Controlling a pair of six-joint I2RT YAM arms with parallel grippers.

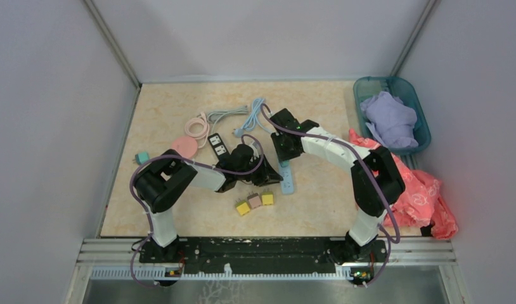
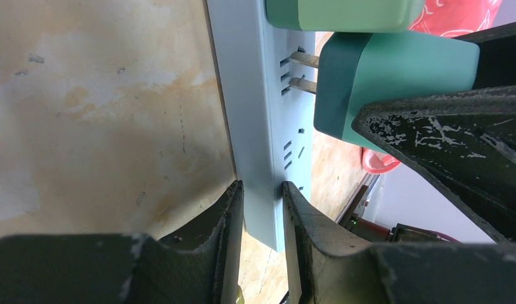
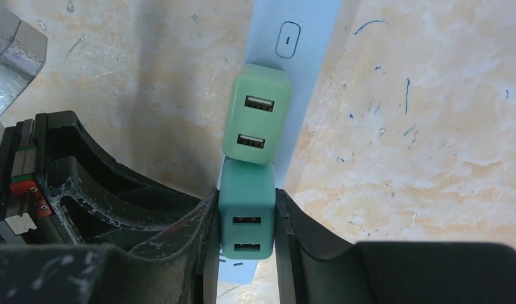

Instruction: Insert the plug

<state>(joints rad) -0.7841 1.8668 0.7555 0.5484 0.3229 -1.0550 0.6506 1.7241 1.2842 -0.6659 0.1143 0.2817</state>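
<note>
Bare metal of the teal charger's prongs still shows above the power strip's slots, so my right gripper will press down to push the teal charger all the way into those slots and then let go of it.
A light blue power strip (image 1: 288, 179) lies on the table's middle. My left gripper (image 2: 263, 209) is shut on its near end, one finger on each side of the strip (image 2: 262, 126). My right gripper (image 3: 246, 221) is shut on a teal USB charger plug (image 3: 246, 212). In the left wrist view that plug (image 2: 395, 82) has its two prongs just short of the strip's slots, with bare metal still showing. A paler green charger (image 3: 257, 114) sits plugged in right beside it, further up the strip (image 3: 300, 31).
Yellow, tan and yellow plugs (image 1: 255, 202) lie in front of the strip. A black power strip (image 1: 218, 145), a pink cable reel (image 1: 184, 147), a teal plug (image 1: 141, 157) and coiled cables (image 1: 249, 117) lie behind. A teal basket with cloth (image 1: 391, 115) and a red bag (image 1: 420, 193) sit at right.
</note>
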